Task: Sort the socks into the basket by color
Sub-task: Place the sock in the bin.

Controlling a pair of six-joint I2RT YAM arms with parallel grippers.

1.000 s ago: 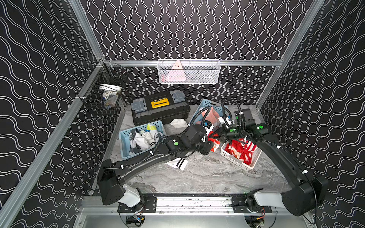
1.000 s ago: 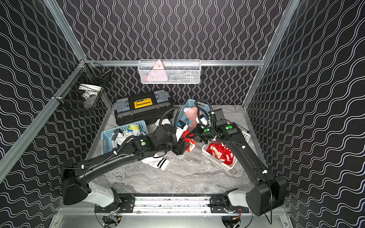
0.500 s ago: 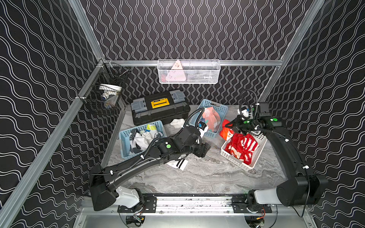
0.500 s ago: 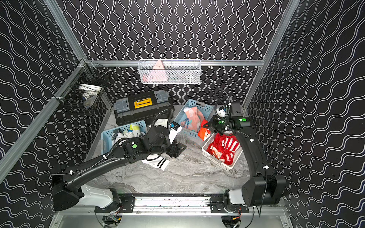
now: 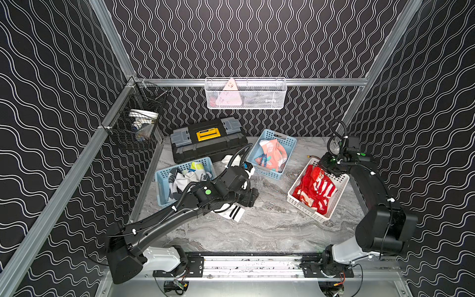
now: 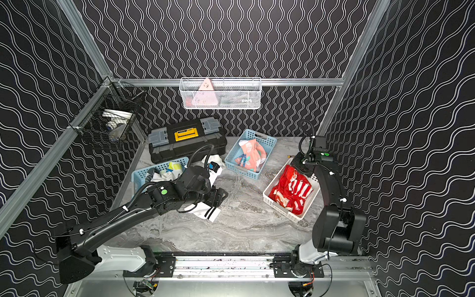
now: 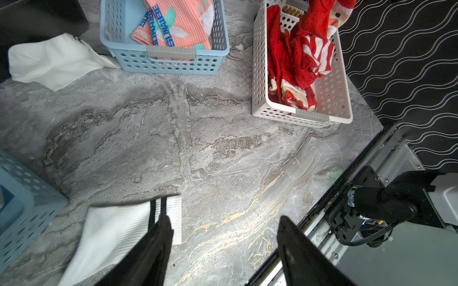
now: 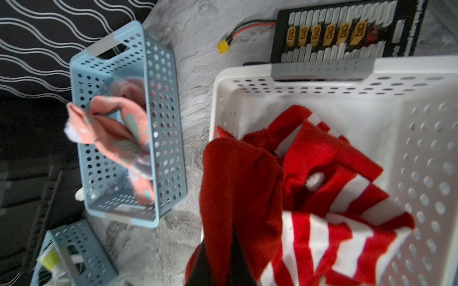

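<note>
My right gripper moves down into the far end of the white basket next and releases the red sock point(image 8: 238, 178) there, since red socks already lie inside.
My right gripper point(image 5: 324, 167) point(image 8: 234, 237) is shut on a red sock point(image 8: 238, 178), which hangs over the far corner of the white basket point(image 5: 307, 209). Red and red-white striped socks point(image 5: 316, 190) lie in that basket. My left gripper point(image 5: 250, 198) point(image 7: 223, 219) is open and holds nothing; it hovers well above the table by the cuff of a white sock with black stripes point(image 5: 232, 212) point(image 7: 119, 230). Another white sock point(image 5: 230, 159) lies near the toolbox. Salmon-pink socks point(image 5: 272, 154) fill a blue basket point(image 5: 267, 174). White socks point(image 5: 187, 177) fill a second blue basket point(image 5: 160, 190).
A black toolbox with a yellow handle point(image 5: 208, 141) stands at the back. A white mesh basket point(image 5: 245, 93) hangs on the rear wall and a black wire basket point(image 5: 136, 126) on the left rail. A connector board point(image 8: 347, 32) lies behind the white basket.
The two grippers were close together at the table's centre. The right one has carried the red sock rightwards over the white basket. The left arm has drawn back towards the striped sock, its jaws wider.
</note>
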